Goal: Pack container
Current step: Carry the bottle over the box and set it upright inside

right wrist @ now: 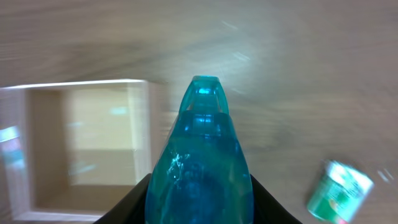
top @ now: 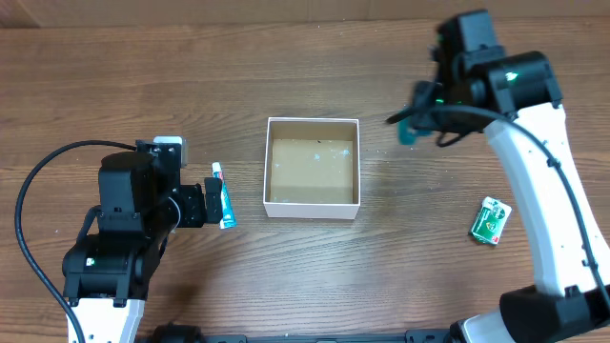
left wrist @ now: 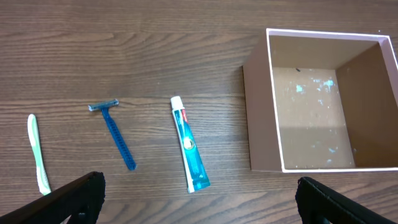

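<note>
The clear blue bottle goes across and down in my right gripper into the container's far corner on the toothpaste side [top: 290,154] [right wrist: 81,106] next, where the container's bottom is empty.
The container [top: 313,210], a square white-walled box with a brown floor, stands mid-table and holds nothing. It also shows in the left wrist view [left wrist: 260,124] and the right wrist view [right wrist: 142,118]. My right gripper [top: 419,122] is shut on a clear blue bottle [right wrist: 200,155] and holds it above the table, right of the container. In the right wrist view the gripper [right wrist: 200,202] holds the bottle's sides. My left gripper [left wrist: 199,208] is open and empty, over the table left of the container. A blue toothpaste tube [left wrist: 189,144] lies just ahead of it.
A blue razor [left wrist: 115,130] and a pale green toothbrush [left wrist: 38,154] lie left of the toothpaste; my left arm hides them in the overhead view. A small green packet [top: 490,220] lies at the right, also in the right wrist view [right wrist: 339,190].
</note>
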